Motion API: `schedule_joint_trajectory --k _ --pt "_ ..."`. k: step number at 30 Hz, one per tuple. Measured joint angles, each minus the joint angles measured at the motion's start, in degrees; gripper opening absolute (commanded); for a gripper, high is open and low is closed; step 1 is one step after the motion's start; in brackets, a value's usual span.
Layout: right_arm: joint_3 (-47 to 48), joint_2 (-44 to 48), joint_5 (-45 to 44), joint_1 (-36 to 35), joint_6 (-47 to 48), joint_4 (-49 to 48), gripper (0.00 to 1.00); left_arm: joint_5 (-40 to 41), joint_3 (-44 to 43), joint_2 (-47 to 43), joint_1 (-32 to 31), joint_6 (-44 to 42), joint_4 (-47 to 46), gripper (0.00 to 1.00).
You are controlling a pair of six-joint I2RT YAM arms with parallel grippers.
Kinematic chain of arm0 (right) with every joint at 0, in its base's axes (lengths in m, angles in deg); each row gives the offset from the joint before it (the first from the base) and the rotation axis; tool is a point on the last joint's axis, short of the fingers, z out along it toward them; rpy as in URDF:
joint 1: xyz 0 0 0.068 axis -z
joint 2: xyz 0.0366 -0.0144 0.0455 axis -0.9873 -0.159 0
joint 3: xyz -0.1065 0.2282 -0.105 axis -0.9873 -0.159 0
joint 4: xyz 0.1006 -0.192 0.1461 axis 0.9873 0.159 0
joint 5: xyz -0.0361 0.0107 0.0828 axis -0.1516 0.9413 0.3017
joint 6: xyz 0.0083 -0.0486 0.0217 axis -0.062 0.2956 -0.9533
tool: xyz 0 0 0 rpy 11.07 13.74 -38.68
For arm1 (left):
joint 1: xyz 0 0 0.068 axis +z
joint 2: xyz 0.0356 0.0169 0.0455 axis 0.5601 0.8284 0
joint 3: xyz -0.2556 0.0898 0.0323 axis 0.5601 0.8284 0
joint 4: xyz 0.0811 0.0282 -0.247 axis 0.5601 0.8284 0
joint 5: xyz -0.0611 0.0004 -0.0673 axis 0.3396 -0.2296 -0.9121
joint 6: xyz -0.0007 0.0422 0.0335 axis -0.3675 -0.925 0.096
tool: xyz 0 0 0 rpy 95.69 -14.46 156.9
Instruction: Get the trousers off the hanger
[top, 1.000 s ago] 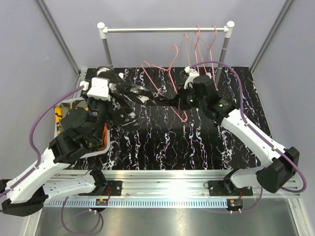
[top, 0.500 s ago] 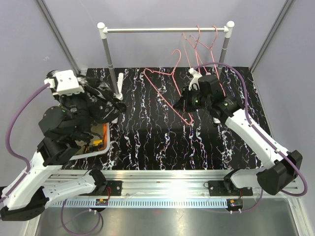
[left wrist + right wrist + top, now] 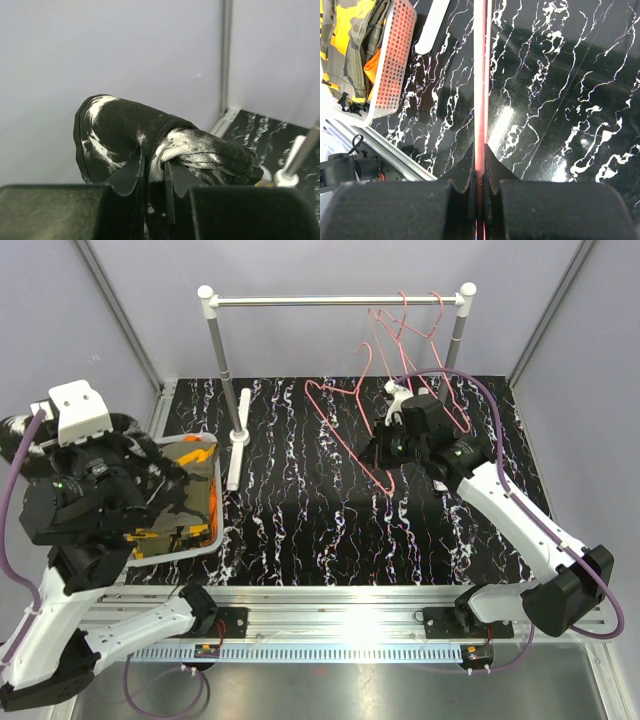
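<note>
My left gripper will tip downward next and go down and outward over the far end of the white basket, where the olive (image 3: 350,30) and orange trousers lie.
My left gripper (image 3: 154,172) is shut on the black trousers with white speckles (image 3: 165,142), bunched around the fingers and held in the air near the left wall. From above, the left wrist (image 3: 80,412) is beside the far left corner of the white basket (image 3: 216,502). The olive trousers with a yellow patch (image 3: 172,492) and the orange ones (image 3: 196,453) lie in the basket; both also show in the right wrist view, olive (image 3: 350,30) and orange (image 3: 374,67). My right gripper (image 3: 386,456) is shut on the bare pink hanger (image 3: 345,430), above the table; its wire (image 3: 480,75) runs between the fingertips (image 3: 479,162).
A clothes rack rod (image 3: 335,301) stands at the back with several empty pink hangers (image 3: 410,325) at its right end. Its white base foot (image 3: 238,435) lies next to the basket. Grey walls close in on the left, back and right.
My left arm has swung left and up, pulling the black trousers off the hanger and away to the left wall. The right gripper has moved the now-bare hanger slightly to the front and right.
</note>
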Motion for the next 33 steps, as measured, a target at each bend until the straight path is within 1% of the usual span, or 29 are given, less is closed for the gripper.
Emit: schedule_joint_trajectory --k 2,5,8,11,14,16,18,20,23,29,33 --pt "0.0 0.0 -0.1 0.0 0.3 0.0 0.0 1.6 -0.6 -1.4 0.0 1.9 5.9 0.0" --pt "0.0 0.0 -0.1 0.0 0.5 0.0 0.0 3.8 -0.9 -3.2 0.1 7.2 15.2 0.0" --pt "0.0 0.0 0.0 0.0 0.7 0.0 0.0 4.1 -0.7 -4.2 0.2 15.7 26.1 0.0" --pt "0.0 0.0 0.3 0.0 0.7 -0.1 0.0 3.2 2.8 -4.5 0.9 24.7 34.5 0.0" --pt "0.0 0.0 0.5 0.0 0.7 -0.3 0.0 -1.1 9.7 -3.7 5.8 30.9 39.6 0.0" --pt "0.0 0.0 0.5 0.0 0.7 -0.4 0.0 -6.6 14.4 -1.5 13.0 33.7 42.2 0.0" --pt "-0.1 0.0 0.5 0.0 0.7 -0.6 0.0 -12.0 18.2 1.6 20.6 35.3 42.2 0.0" --pt "-0.1 0.0 0.6 0.0 0.7 -0.7 0.0 -15.9 20.6 4.3 24.5 36.3 42.2 0.0" --pt "-0.1 0.0 0.9 0.0 0.7 -0.9 0.0 -20.9 20.6 9.4 27.5 37.3 40.5 0.0" --pt "-0.2 0.0 2.1 0.0 0.3 -2.0 0.0 -24.3 17.8 22.1 30.7 37.5 35.8 0.0" --pt "-0.7 0.0 2.1 0.0 0.3 -2.3 0.0 -28.0 16.3 28.9 35.0 38.9 34.4 0.0"
